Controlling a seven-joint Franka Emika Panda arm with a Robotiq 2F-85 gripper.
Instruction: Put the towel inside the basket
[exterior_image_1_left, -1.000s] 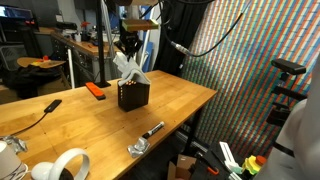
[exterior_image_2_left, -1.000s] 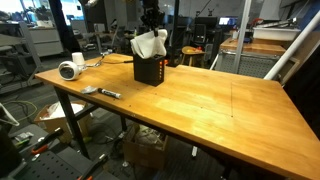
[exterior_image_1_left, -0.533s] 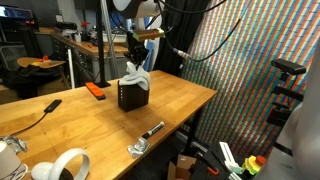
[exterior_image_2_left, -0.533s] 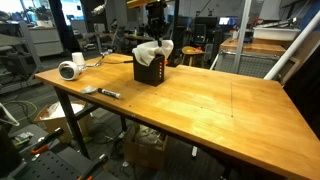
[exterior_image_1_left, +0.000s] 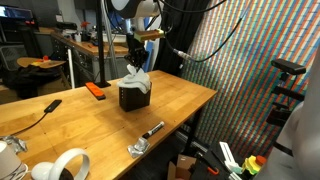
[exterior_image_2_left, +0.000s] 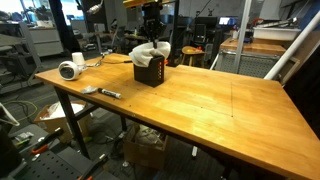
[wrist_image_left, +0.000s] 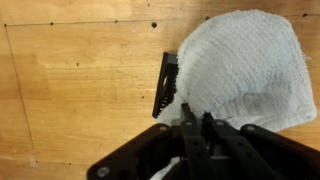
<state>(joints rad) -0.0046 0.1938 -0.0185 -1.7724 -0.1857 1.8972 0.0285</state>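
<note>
I should next lower my gripper past the basket's rim into the small black basket (exterior_image_1_left: 130, 99) (wrist_image_left: 170, 85) and let go of the towel there, because the towel is still heaped over the top of the basket.
A white towel (exterior_image_1_left: 137, 80) lies heaped over the top of the small black basket (exterior_image_1_left: 130, 99) on the wooden table; it also shows in the other exterior view, towel (exterior_image_2_left: 151, 52) on basket (exterior_image_2_left: 148, 73). My gripper (exterior_image_1_left: 133, 63) (exterior_image_2_left: 150, 38) is right above, its fingertips at the towel's top. In the wrist view the fingers (wrist_image_left: 195, 112) are close together, pinching the towel (wrist_image_left: 240, 60), which covers nearly the whole basket; only one black rim edge (wrist_image_left: 168, 85) shows. Part of the towel hangs over the basket's side.
On the table: an orange tool (exterior_image_1_left: 96, 90), a small black device (exterior_image_1_left: 40, 108), a white round device (exterior_image_1_left: 60, 166) (exterior_image_2_left: 70, 70), a marker (exterior_image_1_left: 151, 130) (exterior_image_2_left: 108, 94). The table edge (exterior_image_1_left: 190, 112) runs close by the basket. Wide bare wood (exterior_image_2_left: 220, 105) lies beyond it.
The gripper has come down with the towel. The towel hung down to the basket a second ago and now rests spread over its top.
</note>
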